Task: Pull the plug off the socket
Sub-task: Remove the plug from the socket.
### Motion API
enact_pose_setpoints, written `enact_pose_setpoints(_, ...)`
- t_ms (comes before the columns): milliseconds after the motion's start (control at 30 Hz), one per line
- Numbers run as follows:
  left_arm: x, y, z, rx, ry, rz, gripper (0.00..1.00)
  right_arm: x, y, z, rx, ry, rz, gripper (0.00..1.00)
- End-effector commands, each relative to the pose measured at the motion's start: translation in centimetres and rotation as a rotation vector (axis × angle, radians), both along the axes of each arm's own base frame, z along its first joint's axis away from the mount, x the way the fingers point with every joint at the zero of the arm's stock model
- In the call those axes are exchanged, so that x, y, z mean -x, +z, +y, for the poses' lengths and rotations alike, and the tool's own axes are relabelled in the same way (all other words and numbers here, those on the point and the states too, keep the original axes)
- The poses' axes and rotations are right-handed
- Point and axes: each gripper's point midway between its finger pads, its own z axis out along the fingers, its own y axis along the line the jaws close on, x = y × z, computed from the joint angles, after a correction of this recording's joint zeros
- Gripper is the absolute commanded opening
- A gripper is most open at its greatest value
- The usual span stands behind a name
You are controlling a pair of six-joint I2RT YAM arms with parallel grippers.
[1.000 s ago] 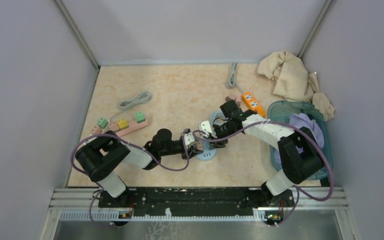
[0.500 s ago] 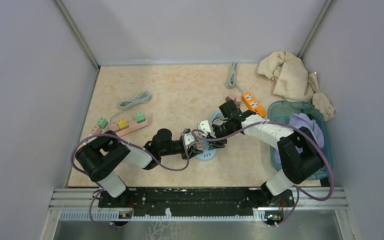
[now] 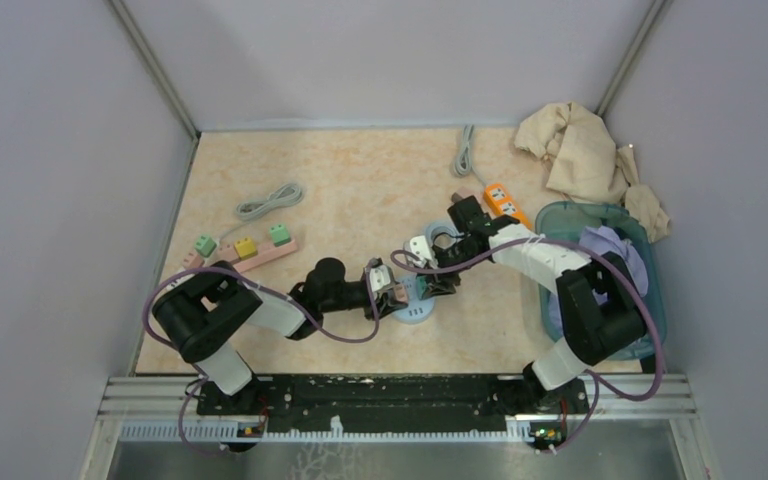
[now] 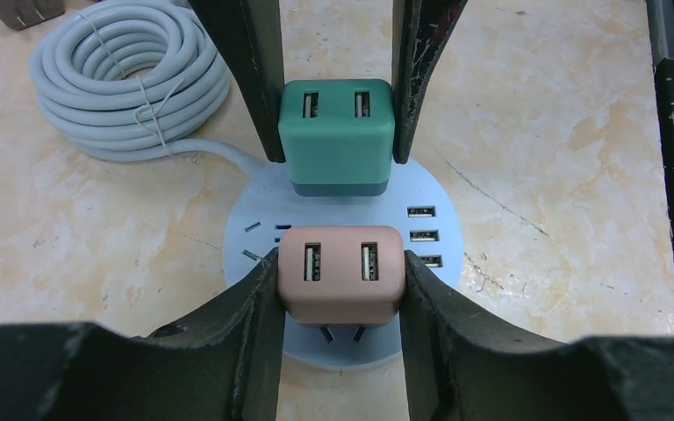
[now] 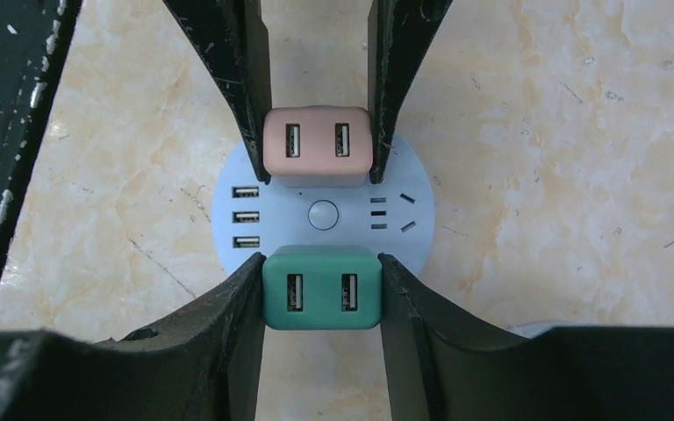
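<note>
I will lift my right gripper, move it outward past the coiled cable, then lower it and let go of the green plug, because the tabletop beside the orange strip is outward of it.
A round pale-blue socket hub lies on the table between both arms. In the left wrist view my left gripper is shut on a pink plug. Its two USB ports show on top, and it sits on the hub. My right gripper is shut on a green plug at the near edge of the hub. I cannot tell whether the green plug is still seated. In the top view the left gripper and right gripper face each other over the hub.
A coiled grey cable lies beside the hub. A pink power strip with coloured plugs lies at the left, an orange strip behind the right arm, and a teal basin with clothes at the right. A beige cloth lies at the back right.
The right arm's wrist has shifted slightly back and to the right. The left arm and the hub have barely moved.
</note>
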Motion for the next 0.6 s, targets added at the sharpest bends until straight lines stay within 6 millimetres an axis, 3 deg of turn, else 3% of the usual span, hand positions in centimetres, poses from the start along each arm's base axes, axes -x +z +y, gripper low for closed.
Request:
enact_pose_setpoints(0, -0.2, -0.6, -0.2, -0.018, -0.009, 0.007, 0.01, 1.3, 4.7, 1.5, -0.136, 0.025, 0.075, 0.00)
enact_pose_setpoints(133, -0.1, -0.7, -0.2, -0.019, -0.010, 0.012, 0.02, 1.2, 7.3, 2.2, -0.176, 0.070, 0.100, 0.00)
enact_pose_setpoints(300, -0.1, -0.7, -0.2, -0.019, -0.006, 0.017, 0.02, 0.2, 7.6, 1.4, -0.162, 0.033, 0.110, 0.00)
enact_pose_setpoints(567, -0.2, -0.4, -0.5, -0.026, -0.014, 0.031, 0.02, -5.7, 9.0, -1.5, -0.123, -0.326, 0.153, 0.00)
